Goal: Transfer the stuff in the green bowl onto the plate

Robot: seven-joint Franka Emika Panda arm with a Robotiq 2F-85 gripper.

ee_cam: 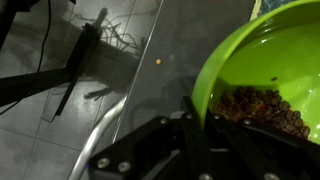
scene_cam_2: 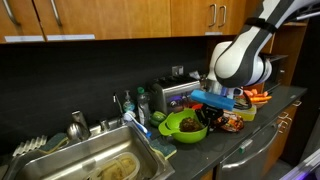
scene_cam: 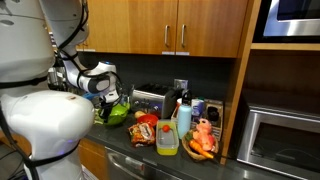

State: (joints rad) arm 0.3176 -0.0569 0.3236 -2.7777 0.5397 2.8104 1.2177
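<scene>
My gripper is holding the green bowl (scene_cam: 118, 113) by its rim close above the dark counter, so I need to lower my gripper slightly, set the bowl there and let it go.
The green bowl (ee_cam: 262, 62) fills the right of the wrist view and holds small brown pieces (ee_cam: 258, 108). My gripper (ee_cam: 190, 118) is shut on its near rim, one finger inside and one outside. In both exterior views the bowl (scene_cam: 118, 113) (scene_cam_2: 184, 126) is on or just above the dark counter, with my gripper (scene_cam: 104, 90) (scene_cam_2: 206, 102) above it. A flat red and orange thing (scene_cam: 143, 131) (scene_cam_2: 236, 122) lies just beside the bowl. It may be the plate, but I cannot tell.
A steel sink (scene_cam_2: 95, 160) with a tap lies along the counter from the bowl, and the dishwasher handle shows in the wrist view. A toaster (scene_cam: 150, 100), a clear-lidded yellow box (scene_cam: 167, 141), bottles and carrots (scene_cam: 193, 144) crowd the counter. Wooden cabinets hang overhead.
</scene>
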